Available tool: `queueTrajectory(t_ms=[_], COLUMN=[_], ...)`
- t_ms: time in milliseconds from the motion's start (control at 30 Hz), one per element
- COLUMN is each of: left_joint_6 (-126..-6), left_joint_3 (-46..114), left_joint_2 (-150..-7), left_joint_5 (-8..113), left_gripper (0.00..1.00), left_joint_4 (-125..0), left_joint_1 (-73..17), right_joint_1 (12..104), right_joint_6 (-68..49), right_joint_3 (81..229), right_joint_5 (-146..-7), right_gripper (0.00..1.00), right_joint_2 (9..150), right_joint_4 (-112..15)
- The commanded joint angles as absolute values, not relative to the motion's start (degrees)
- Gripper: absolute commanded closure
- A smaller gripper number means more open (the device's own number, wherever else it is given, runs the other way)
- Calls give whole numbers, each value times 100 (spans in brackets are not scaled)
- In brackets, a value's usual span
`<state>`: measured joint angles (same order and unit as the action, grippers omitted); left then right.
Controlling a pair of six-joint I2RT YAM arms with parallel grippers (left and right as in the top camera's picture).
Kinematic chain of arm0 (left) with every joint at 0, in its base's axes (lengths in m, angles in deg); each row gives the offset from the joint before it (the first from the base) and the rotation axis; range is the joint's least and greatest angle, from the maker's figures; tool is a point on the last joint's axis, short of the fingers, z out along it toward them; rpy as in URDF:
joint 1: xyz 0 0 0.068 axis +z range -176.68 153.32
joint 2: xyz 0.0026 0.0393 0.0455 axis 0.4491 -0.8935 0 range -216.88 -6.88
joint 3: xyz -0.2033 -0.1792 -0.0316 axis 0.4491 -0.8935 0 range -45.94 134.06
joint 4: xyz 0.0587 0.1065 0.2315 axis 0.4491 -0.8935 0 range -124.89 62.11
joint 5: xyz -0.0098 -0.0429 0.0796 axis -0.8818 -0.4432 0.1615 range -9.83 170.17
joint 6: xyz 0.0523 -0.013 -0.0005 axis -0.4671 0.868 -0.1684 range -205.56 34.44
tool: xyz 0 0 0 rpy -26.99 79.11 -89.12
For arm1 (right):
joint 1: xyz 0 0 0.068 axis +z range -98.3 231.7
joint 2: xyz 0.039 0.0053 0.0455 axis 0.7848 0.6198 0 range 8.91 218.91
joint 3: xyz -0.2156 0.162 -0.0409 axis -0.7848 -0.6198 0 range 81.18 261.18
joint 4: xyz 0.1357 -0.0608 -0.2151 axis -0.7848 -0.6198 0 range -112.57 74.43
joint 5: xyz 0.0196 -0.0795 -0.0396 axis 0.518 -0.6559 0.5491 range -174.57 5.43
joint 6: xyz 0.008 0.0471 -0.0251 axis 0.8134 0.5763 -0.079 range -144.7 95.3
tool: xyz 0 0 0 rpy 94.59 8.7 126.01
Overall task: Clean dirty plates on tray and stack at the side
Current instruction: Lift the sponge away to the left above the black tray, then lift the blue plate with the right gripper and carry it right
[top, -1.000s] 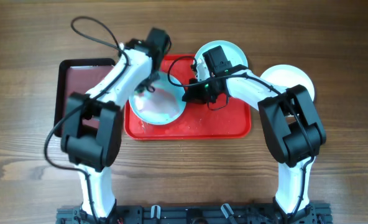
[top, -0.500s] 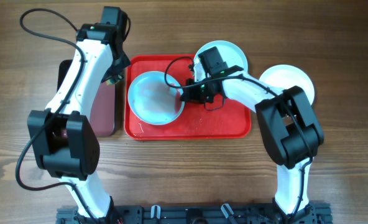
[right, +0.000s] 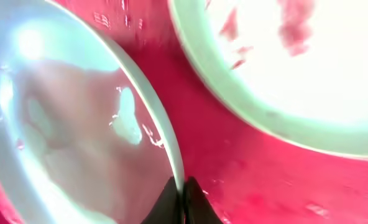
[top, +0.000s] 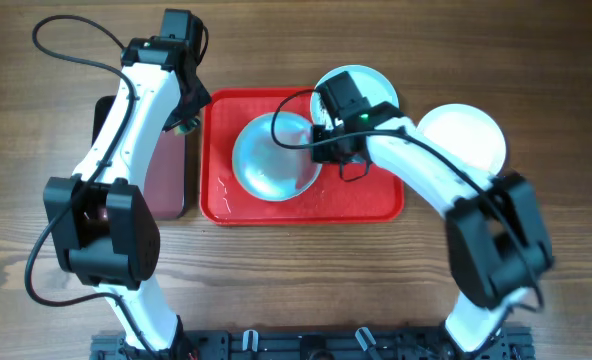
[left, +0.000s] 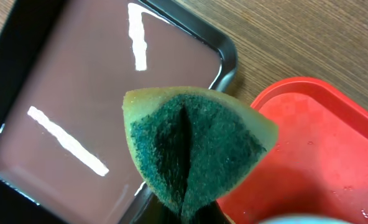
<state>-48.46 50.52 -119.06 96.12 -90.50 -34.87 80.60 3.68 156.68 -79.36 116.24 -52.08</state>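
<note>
Next, my right gripper rises, then lowers the mostly sauce-free plate onto the white plate (top: 466, 135), to the gripper's right in the overhead view, and releases it.
A pale aqua plate (top: 276, 155) is over the red tray (top: 356, 195), tilted, its wet face mostly free of sauce. My right gripper (top: 319, 150) is shut on its right rim; the right wrist view shows the fingertips (right: 181, 190) pinching the thin edge of this plate (right: 78, 124). A second aqua plate (top: 361, 85) with dark red smears (right: 283, 37) sits at the tray's back right corner. A white plate (top: 466, 135) lies on the table to the right. My left gripper (top: 188, 122) is shut on a green sponge (left: 196, 149) over the tray's left edge.
A dark maroon black-rimmed tray (top: 166, 170) lies left of the red tray, partly under my left arm; it also shows in the left wrist view (left: 78, 93). Water drops lie on the red tray floor (right: 246, 168). Wooden table all around.
My left arm swung off the aqua plate to the left with the sponge. My right gripper has pulled the plate to the right and tipped it up.
</note>
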Motion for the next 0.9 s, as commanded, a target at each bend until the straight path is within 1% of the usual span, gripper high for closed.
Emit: queueTrajectory(t_ms=[0,167,367,433,600,667,867], left_joint_6=[-4929,-4934,-4934,-4934,-4936,-4934,-4934], left_joint_3=[4939,4886,4886,4886,4886,4886,4886], left_joint_2=[-11864,-11877,-11917,-11917,-11917,-11917,-11917], left_joint_5=[9452,9400,9105,9083,9063,9063,8980], left_gripper=[96,96,96,96,96,96,96], left_joint_4=[-9028,-9037,-9034,-9037,-9054,-9050,-9045], left_joint_1=[-3476,-3476,-3478,-3489,-3509,-3509,-3509], right_joint_1=[8377,8895,9632,9805,10146,10274,10556], right_joint_6=[224,220,-191,-451,-1817,-2217,-2445], right_joint_3=[15662,15662,15662,15662,15662,15662,15662], right_joint_5=[-9394,-10743,-12627,-12992,-13684,-14240,-15846], right_gripper=[96,96,96,96,96,96,96], right_joint_2=[10815,10453,10453,10453,10453,10453,10453], right_joint_4=[-5348,-5425,-5403,-5342,-4885,-4701,-4238])
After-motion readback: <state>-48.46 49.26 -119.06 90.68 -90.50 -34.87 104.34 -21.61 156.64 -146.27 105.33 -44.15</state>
